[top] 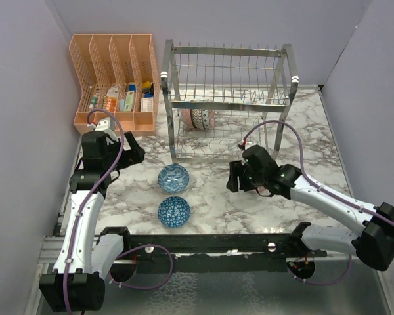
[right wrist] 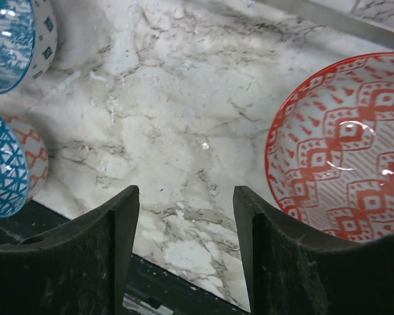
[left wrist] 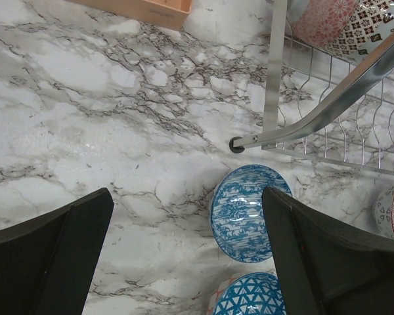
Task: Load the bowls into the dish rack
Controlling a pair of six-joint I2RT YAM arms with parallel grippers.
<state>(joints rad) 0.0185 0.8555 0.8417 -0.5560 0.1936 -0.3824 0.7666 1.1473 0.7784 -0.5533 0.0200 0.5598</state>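
Observation:
The red-patterned bowl's nearest rim (right wrist: 270, 180) is below my right gripper and to its right in the wrist view, so my right gripper needs to shift and lower onto that rim next.
The metal dish rack (top: 226, 98) stands at the back centre; its lower tier holds a bowl with pink and dark-and-white panels (top: 204, 119), seen in the left wrist view too (left wrist: 322, 20) (left wrist: 371, 33). Two blue bowls lie on the table in front: a floral one (top: 173, 178) (left wrist: 249, 213) and a triangle-patterned one (top: 174, 211) (left wrist: 249, 295). A red-patterned bowl (right wrist: 345, 147) lies right of my right gripper (right wrist: 184, 193) (top: 233, 177), which is open and empty. My left gripper (left wrist: 187, 197) (top: 134, 154) is open and empty, left of the floral bowl.
An orange mesh organizer (top: 115, 79) with small items stands at the back left beside the rack. The rack's front foot (left wrist: 236, 145) rests just beyond the floral bowl. The table's near edge (right wrist: 157, 275) is close below the right gripper.

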